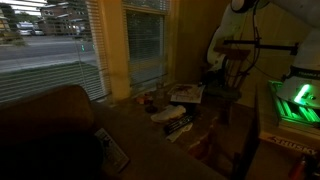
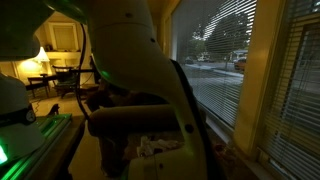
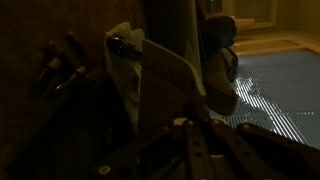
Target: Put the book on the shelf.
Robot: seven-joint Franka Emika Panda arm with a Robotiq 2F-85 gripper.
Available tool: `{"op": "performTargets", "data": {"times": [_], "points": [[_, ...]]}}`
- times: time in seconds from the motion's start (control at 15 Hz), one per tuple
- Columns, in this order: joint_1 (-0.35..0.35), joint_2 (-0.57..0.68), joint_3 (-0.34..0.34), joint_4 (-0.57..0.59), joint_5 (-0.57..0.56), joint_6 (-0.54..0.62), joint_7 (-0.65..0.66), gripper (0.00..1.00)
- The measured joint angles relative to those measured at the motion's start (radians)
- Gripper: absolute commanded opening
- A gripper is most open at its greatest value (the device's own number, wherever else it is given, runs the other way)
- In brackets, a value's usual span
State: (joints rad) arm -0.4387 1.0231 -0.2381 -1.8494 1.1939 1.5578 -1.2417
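Observation:
My gripper lowers and turns to the low table by the pale cloth below it next, and releases the book still hanging tilted.
The scene is very dim. The book (image 1: 186, 93), thin with a whitish cover and a reddish picture, hangs tilted over a low table by the window, at the end of my arm. In the wrist view the book (image 3: 160, 75) rises edge-up straight from between my fingers. My gripper (image 3: 190, 140) looks shut on its lower edge, with the fingers close together. In an exterior view my arm's white body fills the middle and only a pale piece of the book (image 2: 155, 148) shows beneath it. No shelf can be made out clearly in the dark.
A dark remote control with pale buttons (image 1: 178, 123) lies on the low table below the held book. A sofa (image 1: 50, 130) stands in the foreground, with a flat pale item (image 1: 112, 148) on its arm. A green-lit device (image 1: 295, 100) sits beside my base. Window blinds (image 2: 250, 70) run alongside.

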Motion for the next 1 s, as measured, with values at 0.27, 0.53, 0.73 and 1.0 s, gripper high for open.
{"op": "performTargets", "data": {"times": [0.27, 0.53, 0.73, 1.0], "points": [[0.0, 0.007, 0.006, 0.02, -0.005, -0.048, 0.023, 0.01], [-0.004, 0.007, 0.005, 0.038, -0.005, -0.114, 0.061, 0.01], [-0.008, 0.008, 0.008, 0.053, 0.001, -0.131, 0.081, 0.01], [-0.008, 0.034, 0.015, 0.085, 0.017, -0.131, 0.109, 0.01]]}}
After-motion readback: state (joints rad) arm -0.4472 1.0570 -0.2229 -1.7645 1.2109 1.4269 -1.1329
